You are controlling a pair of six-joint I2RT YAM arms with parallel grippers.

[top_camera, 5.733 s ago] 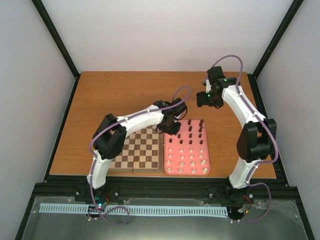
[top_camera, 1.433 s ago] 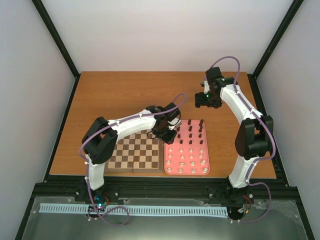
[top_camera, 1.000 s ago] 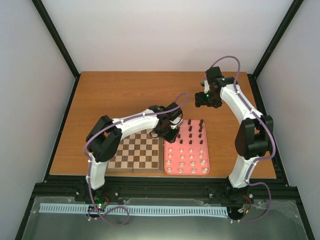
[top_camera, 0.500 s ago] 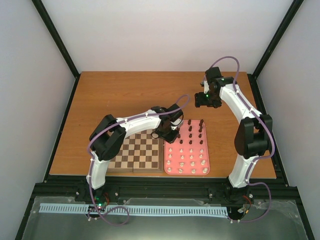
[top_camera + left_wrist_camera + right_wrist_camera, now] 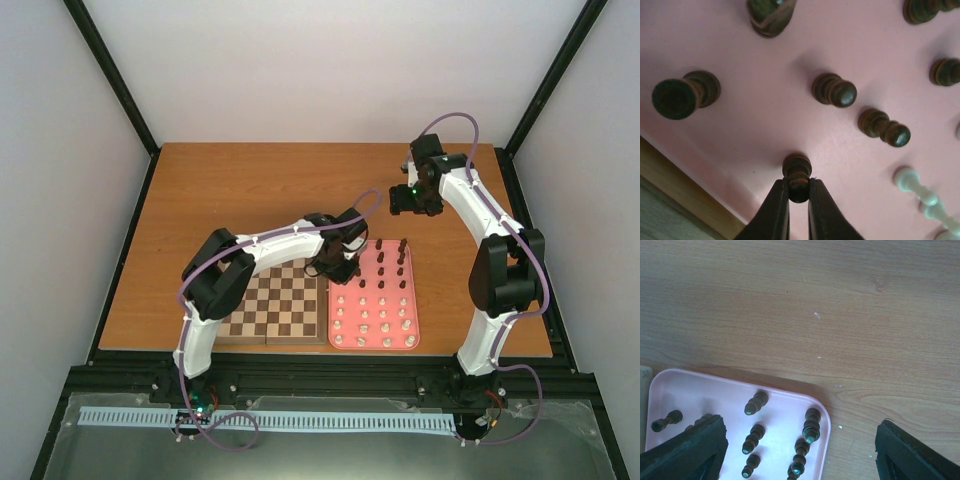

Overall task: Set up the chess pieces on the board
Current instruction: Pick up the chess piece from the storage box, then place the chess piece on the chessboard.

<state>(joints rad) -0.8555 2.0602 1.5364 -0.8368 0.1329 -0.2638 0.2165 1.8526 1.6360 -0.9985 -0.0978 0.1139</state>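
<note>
I should next take the pawn (image 5: 797,172) up with my left gripper, then left in the top view and down to the board's far corner beneath my arm, because it is on the tray.
My left gripper (image 5: 798,187) is shut on the head of a dark brown pawn (image 5: 797,172) that stands on the pink tray (image 5: 765,115) near its left edge. In the top view the left gripper (image 5: 335,268) sits over the tray's far left corner, beside the board (image 5: 275,305). Other dark pieces (image 5: 835,91) and a few cream pieces (image 5: 912,181) stand on the tray around it. The board shows no pieces. My right gripper (image 5: 412,203) hangs open above the bare table beyond the tray's far right corner; its fingers (image 5: 685,450) frame several dark pieces (image 5: 811,425).
The pink tray (image 5: 415,315) lies right of the board, with dark pieces in its far rows and cream pieces (image 5: 372,325) in its near rows. Wooden table (image 5: 240,190) stretches behind both. Black frame posts stand at the table's edges.
The left gripper came down a little over the tray's far left corner. The right arm barely moved.
</note>
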